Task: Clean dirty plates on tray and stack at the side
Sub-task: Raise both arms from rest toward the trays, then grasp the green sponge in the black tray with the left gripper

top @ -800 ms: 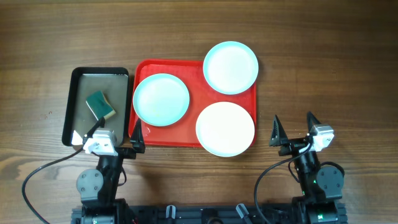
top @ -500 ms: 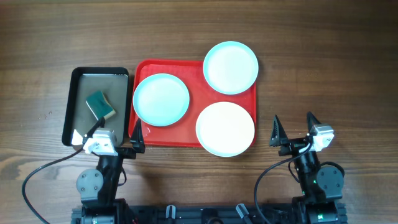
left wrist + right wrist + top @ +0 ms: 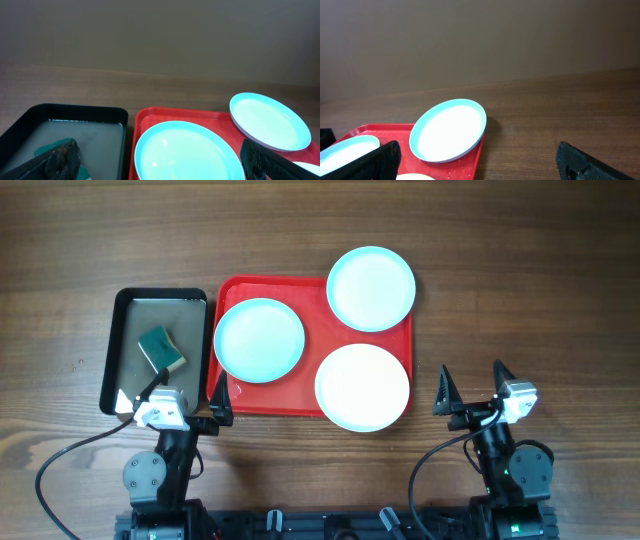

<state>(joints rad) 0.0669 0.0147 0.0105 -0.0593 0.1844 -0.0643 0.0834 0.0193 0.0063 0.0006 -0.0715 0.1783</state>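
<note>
I should next move my right gripper left in the overhead view and down onto the sponge-side plate's mid-tray rim (image 3: 302, 336) (image 3: 378, 143), where the bare red tray gives it room.
The red tray (image 3: 228, 288) holds three plates. A mint-blue plate (image 3: 259, 340) lies at its left, also in the left wrist view (image 3: 185, 152). A second mint-blue plate (image 3: 371, 288) rests on the tray's far right corner, tilted over the rim (image 3: 450, 129). A white plate (image 3: 362, 387) overhangs the near right corner. My left gripper (image 3: 186, 395) is open and empty just before the tray's near left corner. My right gripper (image 3: 471, 385) is open and empty, right of the tray near the table's front.
A black tray (image 3: 122, 370) with a grey inside stands left of the red tray and holds a green sponge (image 3: 162, 349), also seen in the left wrist view (image 3: 50, 148). Bare wooden table (image 3: 520, 290) lies right of the red tray.
</note>
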